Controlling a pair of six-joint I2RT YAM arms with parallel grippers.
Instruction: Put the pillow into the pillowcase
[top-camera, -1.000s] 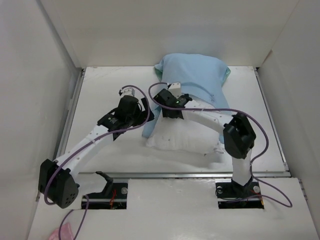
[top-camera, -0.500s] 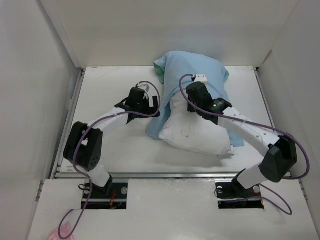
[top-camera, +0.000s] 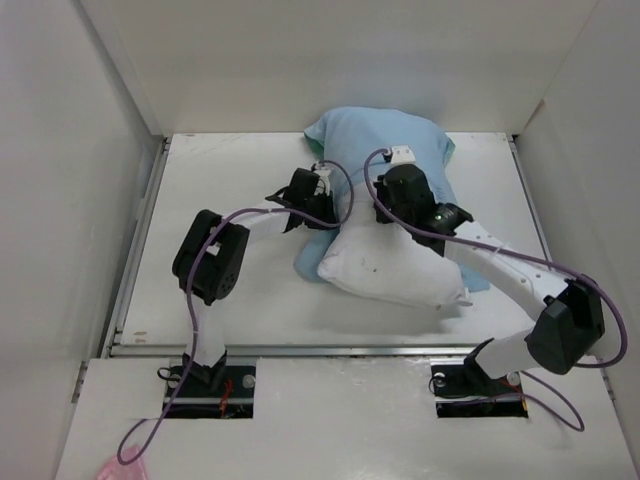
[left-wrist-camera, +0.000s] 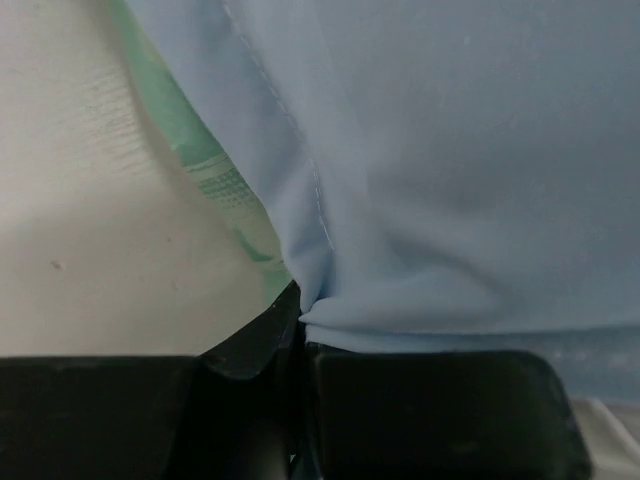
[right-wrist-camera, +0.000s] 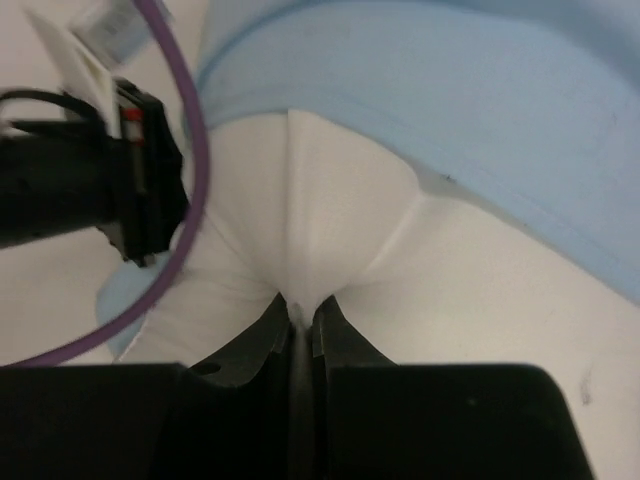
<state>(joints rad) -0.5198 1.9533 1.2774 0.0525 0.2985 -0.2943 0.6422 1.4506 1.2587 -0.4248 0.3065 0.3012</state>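
My right gripper will next pull its pinch to the left in the top view, toward the pillowcase's hem by my left gripper, and let go, because the pillow (top-camera: 385, 265) still sticks out.
The white pillow (top-camera: 385, 265) lies mid-table with its far half inside the pale blue pillowcase (top-camera: 385, 140). Its near half sticks out toward the arms. My left gripper (top-camera: 335, 192) is at the case's left opening edge, shut on a fold of pale blue pillowcase fabric (left-wrist-camera: 420, 180); teal-green lining (left-wrist-camera: 215, 180) shows beside it. My right gripper (top-camera: 385, 215) sits on the pillow just below the case's hem, shut on a pinch of white pillow fabric (right-wrist-camera: 330, 230). The blue hem (right-wrist-camera: 470, 110) runs across above that pinch.
White enclosure walls stand at the back (top-camera: 340, 60), left (top-camera: 60, 200) and right (top-camera: 590, 180). Purple cables (top-camera: 330, 215) loop over both arms. The left arm's wrist and cable (right-wrist-camera: 100, 180) are close beside my right gripper.
The left arm has swung right to the case's opening and its jaws have shut on the blue fabric. The right arm moved right and drew the pillow with it.
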